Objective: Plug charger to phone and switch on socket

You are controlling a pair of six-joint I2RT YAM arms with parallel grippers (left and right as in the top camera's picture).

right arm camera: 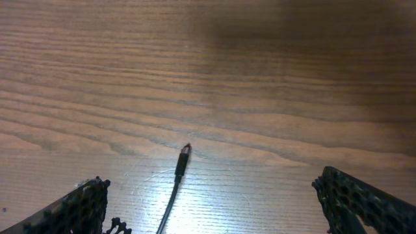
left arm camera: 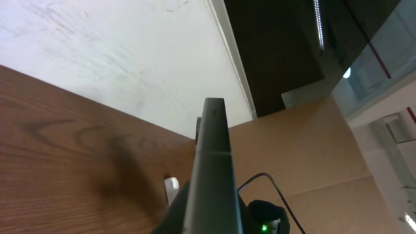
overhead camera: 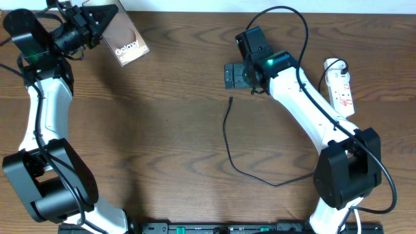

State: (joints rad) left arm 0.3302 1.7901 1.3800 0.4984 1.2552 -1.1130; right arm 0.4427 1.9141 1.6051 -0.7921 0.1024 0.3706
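The charger's plug end [overhead camera: 230, 101] [right arm camera: 182, 161] lies loose below my spread fingers, so next I will lower my open right gripper around it toward the tabletop, with a slight turn.
The phone [overhead camera: 127, 40], a brownish slab with white "Galaxy" text, is held off the table at the far left with my left gripper [overhead camera: 97, 25] shut on its edge. In the left wrist view the phone [left arm camera: 214, 162] runs edge-on up the middle. The charger [overhead camera: 227, 140] is a thin black cable lying loose on the wood, its plug tip [overhead camera: 231, 99] just in front of my right gripper [overhead camera: 235, 75]. In the right wrist view the plug tip [right arm camera: 184, 156] lies between the wide open fingers [right arm camera: 81, 207], touching neither. The white socket [overhead camera: 342, 88] lies at the right edge.
A black cord and plug [overhead camera: 333, 64] sit at the socket's far end. A thick black arm cable [overhead camera: 286, 19] loops above the right arm. Brown wooden table [overhead camera: 175, 130] spreads between the two arms.
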